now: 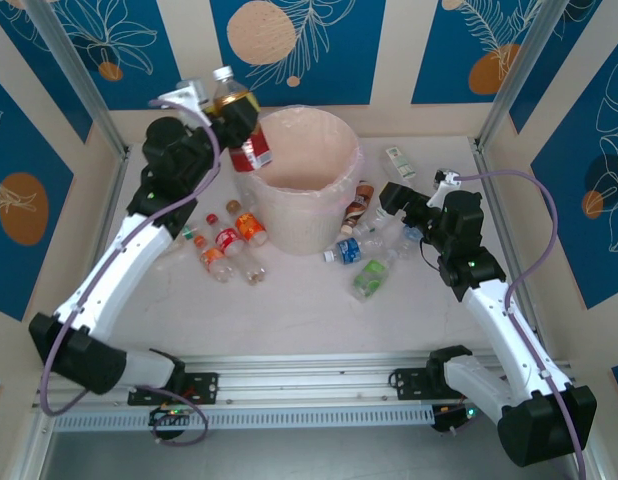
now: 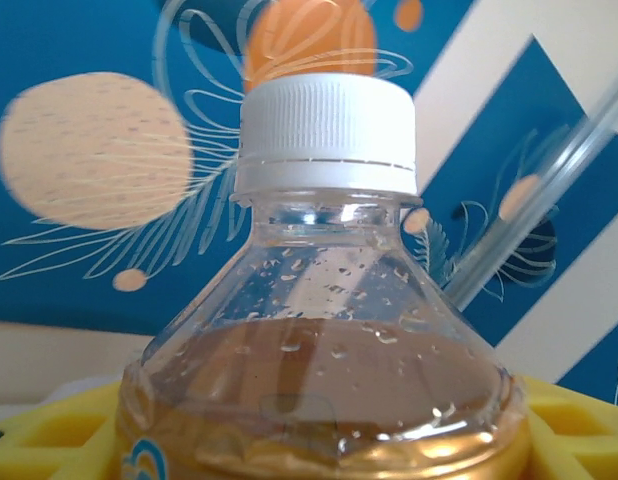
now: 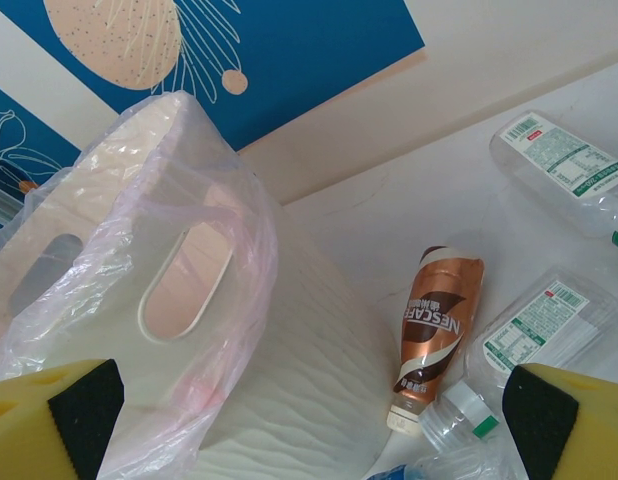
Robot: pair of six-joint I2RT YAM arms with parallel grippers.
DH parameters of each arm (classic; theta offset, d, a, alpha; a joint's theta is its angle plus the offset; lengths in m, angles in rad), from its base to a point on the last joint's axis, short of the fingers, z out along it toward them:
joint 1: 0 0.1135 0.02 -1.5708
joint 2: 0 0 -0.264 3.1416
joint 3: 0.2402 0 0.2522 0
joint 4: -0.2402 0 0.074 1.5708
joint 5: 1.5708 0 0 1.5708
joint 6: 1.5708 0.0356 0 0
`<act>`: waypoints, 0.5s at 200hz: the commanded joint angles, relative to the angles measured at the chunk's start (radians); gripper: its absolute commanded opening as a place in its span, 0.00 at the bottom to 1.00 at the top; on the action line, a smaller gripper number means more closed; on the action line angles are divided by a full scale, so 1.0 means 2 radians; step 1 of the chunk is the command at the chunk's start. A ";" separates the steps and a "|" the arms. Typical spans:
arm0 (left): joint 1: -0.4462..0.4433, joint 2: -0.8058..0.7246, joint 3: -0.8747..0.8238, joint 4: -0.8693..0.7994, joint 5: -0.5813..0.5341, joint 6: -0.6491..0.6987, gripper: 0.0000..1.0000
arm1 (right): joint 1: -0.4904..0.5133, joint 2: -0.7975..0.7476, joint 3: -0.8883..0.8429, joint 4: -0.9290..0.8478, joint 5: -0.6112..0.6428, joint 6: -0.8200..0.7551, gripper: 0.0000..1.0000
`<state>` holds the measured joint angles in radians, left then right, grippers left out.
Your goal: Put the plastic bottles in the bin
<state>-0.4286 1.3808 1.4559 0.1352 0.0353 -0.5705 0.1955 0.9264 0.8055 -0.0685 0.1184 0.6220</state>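
Observation:
My left gripper needs to swing over the bin's opening (image 1: 307,150) next and go down to drop the bottle inside, because the bottle's red-labelled end is still hanging by the bin's rim.
My left gripper (image 1: 237,122) is raised at the left rim of the bin (image 1: 311,222) and shut on a plastic bottle (image 1: 232,97) with a white cap and amber liquid. The bottle's red-labelled lower end hangs by the rim. In the left wrist view the bottle (image 2: 329,330) stands between the yellow pads (image 2: 49,440). My right gripper (image 1: 404,205) is open and raised above the bottles to the right of the bin (image 3: 319,340), with nothing between its fingers (image 3: 59,420). A brown Nescafe bottle (image 3: 434,330) lies against the bin's foot.
Several red- and orange-labelled bottles (image 1: 229,245) lie left of the bin. Blue, green and clear ones (image 1: 369,262) lie to its right front, and a white-labelled one (image 1: 399,162) sits near the back wall. Clear bottles (image 3: 564,165) lie beyond my right fingers.

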 commanded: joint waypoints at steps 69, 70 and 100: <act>-0.047 0.142 0.155 -0.095 -0.022 0.118 0.38 | -0.003 -0.025 0.011 -0.021 0.004 0.013 1.00; -0.048 0.142 0.157 -0.098 -0.023 0.119 0.38 | -0.003 -0.025 0.011 -0.021 0.004 0.013 1.00; -0.054 0.180 0.203 -0.170 -0.044 0.141 0.39 | -0.003 -0.025 0.011 -0.020 0.003 0.019 0.99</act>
<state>-0.5179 1.7008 1.7687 -0.0753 -0.0059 -0.3603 0.1955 0.8925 0.8059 -0.1009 0.1200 0.6365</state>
